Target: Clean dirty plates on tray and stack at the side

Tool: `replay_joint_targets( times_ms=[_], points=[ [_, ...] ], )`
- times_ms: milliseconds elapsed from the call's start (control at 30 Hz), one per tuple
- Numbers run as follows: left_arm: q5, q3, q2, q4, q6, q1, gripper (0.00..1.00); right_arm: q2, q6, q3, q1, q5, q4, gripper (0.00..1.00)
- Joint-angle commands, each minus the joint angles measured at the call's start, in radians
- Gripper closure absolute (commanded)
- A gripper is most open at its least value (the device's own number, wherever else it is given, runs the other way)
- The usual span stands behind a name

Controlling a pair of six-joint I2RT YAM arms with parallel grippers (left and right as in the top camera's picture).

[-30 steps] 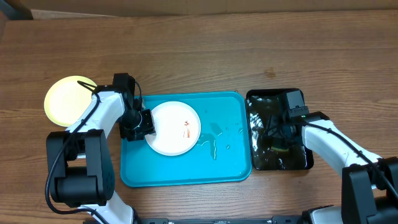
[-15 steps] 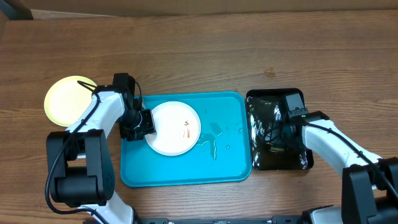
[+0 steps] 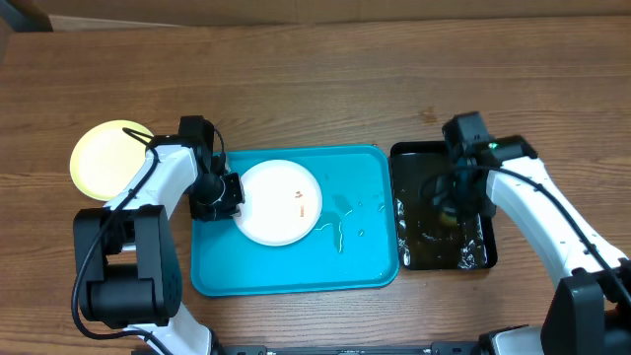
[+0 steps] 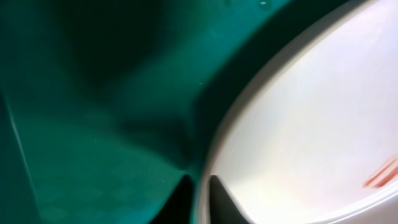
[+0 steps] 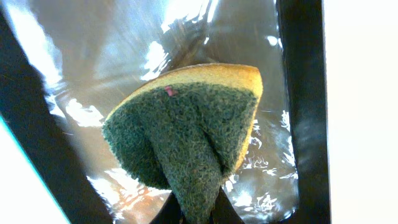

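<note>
The white plate's smear (image 3: 302,205) is dirty, so my right gripper needs to swing left in the overhead view, down onto it, and release the sponge there next.
A white plate (image 3: 279,202) with a small orange-brown smear (image 3: 299,197) lies in the left half of the turquoise tray (image 3: 360,256). My left gripper (image 3: 229,194) is shut on that plate's left rim. The left wrist view shows the white rim (image 4: 311,124) running between the two dark fingertips (image 4: 217,196) over the tray floor (image 4: 93,124). A pale yellow-green plate (image 3: 108,156) sits on the table left of the tray. My right gripper (image 3: 455,192) hangs over the black tray, shut on a green and yellow sponge (image 5: 186,130) that is folded between its jaws.
A glossy black tray (image 3: 414,153) holding water stands right of the turquoise tray; its dark rim (image 5: 298,93) and wet floor show in the right wrist view. Water streaks (image 3: 345,222) lie on the turquoise tray's right half. Bare wooden table (image 3: 315,89) lies behind.
My left gripper has closed on the white plate's rim and the plate shifted slightly right. My right gripper has closed on the sponge and risen from the black tray, moving toward its back.
</note>
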Motion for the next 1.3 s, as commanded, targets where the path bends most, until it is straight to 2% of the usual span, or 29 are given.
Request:
replay_joint_targets(
  times_ms=[0, 100, 400, 433, 567, 733, 767, 867, 967, 1067, 1167, 1267],
  points=[
    [0.048, -0.004, 0.015, -0.016, 0.013, -0.005, 0.96, -0.005, -0.006, 0.03, -0.007, 0.003, -0.017, 0.96],
    [0.088, -0.004, 0.015, -0.033, 0.013, -0.017, 0.96, -0.005, -0.006, 0.03, -0.007, 0.003, -0.015, 0.96],
    [0.088, -0.004, 0.015, -0.032, 0.012, -0.056, 0.96, -0.005, -0.006, 0.03, -0.007, -0.018, 0.002, 0.96],
    [0.088, -0.004, 0.015, -0.031, 0.012, -0.058, 0.96, -0.005, -0.009, 0.031, -0.007, -0.04, 0.005, 0.96],
    [0.09, -0.004, 0.015, -0.024, -0.016, -0.069, 0.96, -0.005, -0.168, 0.035, -0.007, -0.268, 0.039, 0.96],
    [0.092, -0.004, 0.015, -0.004, -0.048, -0.106, 0.96, -0.005, -0.189, 0.038, -0.005, -0.481, 0.1, 0.96],
    [0.091, -0.004, 0.015, 0.002, -0.048, -0.116, 0.94, -0.005, -0.203, 0.038, 0.001, -0.539, 0.118, 0.96],
    [0.091, -0.004, 0.015, 0.023, -0.048, -0.142, 0.78, -0.005, -0.209, 0.038, 0.04, -0.639, 0.191, 0.96],
    [0.087, -0.004, 0.015, 0.043, -0.048, -0.159, 0.7, -0.005, -0.179, 0.037, 0.109, -0.63, 0.267, 0.96],
    [0.083, -0.004, 0.015, 0.056, -0.048, -0.168, 0.69, -0.005, -0.129, 0.037, 0.197, -0.553, 0.333, 0.96],
    [0.082, -0.004, 0.015, 0.063, -0.048, -0.171, 0.71, -0.003, -0.066, 0.035, 0.299, -0.395, 0.393, 0.96],
    [0.08, -0.004, 0.015, 0.065, -0.048, -0.171, 0.79, 0.0, 0.005, 0.033, 0.395, -0.197, 0.431, 0.96]
  ],
)
